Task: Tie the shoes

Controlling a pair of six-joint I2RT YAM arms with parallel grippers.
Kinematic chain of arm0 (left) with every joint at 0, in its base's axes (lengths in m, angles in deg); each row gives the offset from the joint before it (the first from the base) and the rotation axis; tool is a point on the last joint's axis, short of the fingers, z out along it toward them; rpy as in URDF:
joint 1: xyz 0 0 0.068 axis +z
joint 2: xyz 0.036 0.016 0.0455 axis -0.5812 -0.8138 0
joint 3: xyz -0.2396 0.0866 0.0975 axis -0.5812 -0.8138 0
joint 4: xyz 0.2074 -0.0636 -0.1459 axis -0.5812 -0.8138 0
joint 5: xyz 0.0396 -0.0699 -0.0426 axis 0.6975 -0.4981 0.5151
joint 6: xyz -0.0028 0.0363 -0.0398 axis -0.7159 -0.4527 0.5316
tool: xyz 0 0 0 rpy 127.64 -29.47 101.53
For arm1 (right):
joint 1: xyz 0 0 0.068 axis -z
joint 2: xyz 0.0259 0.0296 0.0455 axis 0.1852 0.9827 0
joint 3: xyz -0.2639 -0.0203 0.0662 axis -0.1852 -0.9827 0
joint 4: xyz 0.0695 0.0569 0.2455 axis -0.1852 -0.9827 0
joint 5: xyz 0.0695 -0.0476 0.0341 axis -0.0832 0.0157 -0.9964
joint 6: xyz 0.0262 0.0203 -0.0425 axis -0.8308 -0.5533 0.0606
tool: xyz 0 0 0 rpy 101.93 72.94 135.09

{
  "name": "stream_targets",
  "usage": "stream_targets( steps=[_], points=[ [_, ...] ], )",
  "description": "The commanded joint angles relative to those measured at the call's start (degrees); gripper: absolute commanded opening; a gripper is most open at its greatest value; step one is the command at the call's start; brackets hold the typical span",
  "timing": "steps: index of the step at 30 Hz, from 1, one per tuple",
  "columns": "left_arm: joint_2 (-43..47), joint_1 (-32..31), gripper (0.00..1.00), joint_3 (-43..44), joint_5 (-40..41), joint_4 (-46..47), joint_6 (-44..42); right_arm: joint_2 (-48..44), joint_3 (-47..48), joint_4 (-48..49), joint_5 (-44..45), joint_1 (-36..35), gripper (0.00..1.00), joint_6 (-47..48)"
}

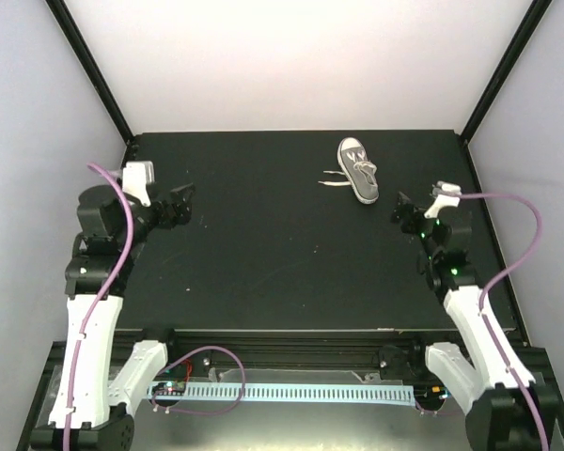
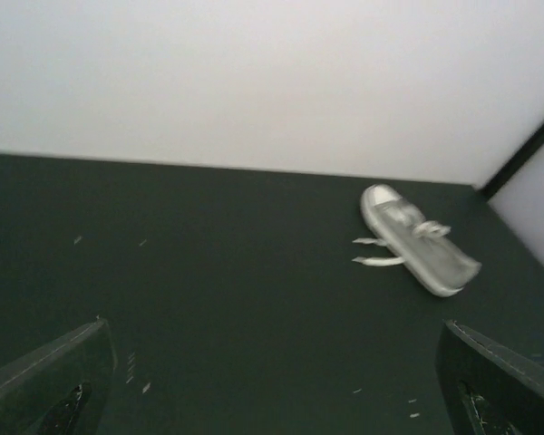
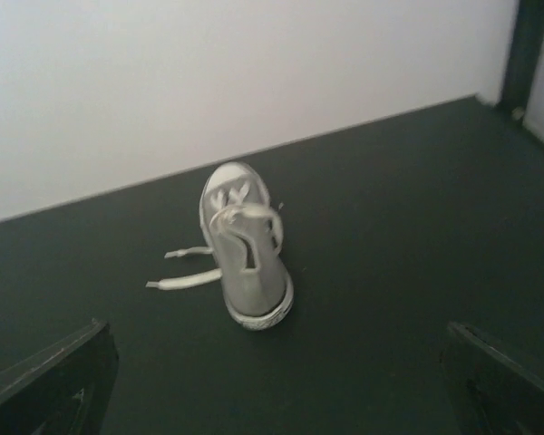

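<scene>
The right gripper goes outward and to the left in the top view next, then down onto the shoe's heel-end collar rim, which lies clear of the laces.
A small grey shoe [image 1: 358,170] with a white sole and toe cap lies on the black table [image 1: 263,272] at the back right, toe toward the far wall. Its loose white laces [image 1: 334,180] trail to the left. In the left wrist view the shoe [image 2: 417,243] sits far off to the upper right. The right wrist view shows the shoe [image 3: 245,263] heel-on, with two lace ends [image 3: 186,279] lying flat at its left. My left gripper [image 1: 180,203] hovers open at the table's left. My right gripper [image 1: 403,212] hangs open just right of and nearer than the shoe. Neither holds anything.
A white back wall [image 1: 291,66] and black corner posts [image 1: 89,66] close in the table. Purple cables [image 1: 522,249] loop off both arms. A rail with a perforated strip [image 1: 291,390] runs along the near edge between the arm bases.
</scene>
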State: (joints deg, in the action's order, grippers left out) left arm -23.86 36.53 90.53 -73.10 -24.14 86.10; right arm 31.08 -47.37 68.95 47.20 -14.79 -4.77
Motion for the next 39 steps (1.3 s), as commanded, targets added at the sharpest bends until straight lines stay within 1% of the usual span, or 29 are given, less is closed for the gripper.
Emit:
stream_targets(
  steps=[1,3,5,7,9,11,17,19,22,27,29,31,32,33,34,35,37,38,39],
  points=[
    [4.2,0.0,0.99,-8.7,10.8,2.5,-2.2,9.5,6.8,-7.8,-11.7,-0.1,1.0,1.9],
    [5.5,0.0,0.99,-13.0,11.0,4.4,-3.6,14.2,8.7,-7.7,-14.3,-0.2,1.0,1.4],
    [5.3,0.0,0.99,-15.1,8.6,4.2,-5.8,18.6,10.6,-7.6,-15.5,-0.6,1.0,2.2],
    [4.2,0.1,0.99,-16.2,9.2,3.7,-6.2,24.5,13.8,-9.3,-13.5,-1.6,1.0,3.6],
    [2.7,0.0,0.99,-15.3,11.4,2.0,-6.1,30.4,18.1,-12.3,-9.2,-2.4,1.0,4.4],
    [1.8,0.1,0.99,-15.0,12.2,1.8,-6.0,36.5,23.4,-14.2,-7.9,-2.4,0.99,4.9],
    [1.5,0.1,0.99,-16.5,15.5,2.0,-6.1,53.2,37.1,-19.2,-8.9,-2.6,0.87,7.1],
    [0.9,0.1,0.99,-16.6,16.2,1.9,-6.2,57.6,41.0,-20.8,-9.2,-2.5,0.8,7.5],
    [-0.1,0.0,0.99,-16.5,17.1,1.3,-6.3,62.4,45.2,-21.8,-11.1,-2.5,0.74,8.0],
    [-1.0,0.0,0.99,-16.5,17.6,1.2,-6.2,68.2,50.5,-23.2,-12.9,-2.6,0.69,8.3],
    [-1.4,0.0,0.99,-16.5,17.2,1.2,-6.2,69.7,51.9,-23.6,-14.0,-2.6,0.66,8.2],
    [-1.8,0.1,0.99,-16.4,16.7,1.3,-6.1,71.0,53.5,-24.6,-14.9,-2.7,0.65,8.4],
    [-2.0,0.1,0.99,-16.4,16.6,1.3,-6.1,71.5,54.1,-25.0,-15.1,-2.6,0.63,8.5],
    [-2.1,0.1,0.99,-16.5,16.6,1.3,-6.1,72.0,54.8,-25.5,-15.1,-2.6,0.59,8.6],
    [-2.3,0.1,0.99,-16.5,16.6,1.3,-6.1,72.4,55.4,-25.8,-15.1,-2.6,0.49,8.6],
    [-2.6,0.1,0.99,-16.4,16.6,1.3,-6.1,72.7,55.9,-26.2,-15.4,-2.6,0.34,8.7],
    [-3.0,0.1,0.99,-16.2,16.4,1.2,-6.1,72.9,56.4,-26.5,-16.1,-2.6,0.1,8.4],
    [-3.3,0.1,0.99,-16.1,16.4,1.2,-6.1,72.6,56.1,-26.2,-16.9,-2.6,0.03,7.9],
    [-3.4,0.0,0.99,-15.9,16.4,1.2,-6.2,72.0,55.7,-25.4,-17.9,-2.6,0.02,7.6]
  ],
)
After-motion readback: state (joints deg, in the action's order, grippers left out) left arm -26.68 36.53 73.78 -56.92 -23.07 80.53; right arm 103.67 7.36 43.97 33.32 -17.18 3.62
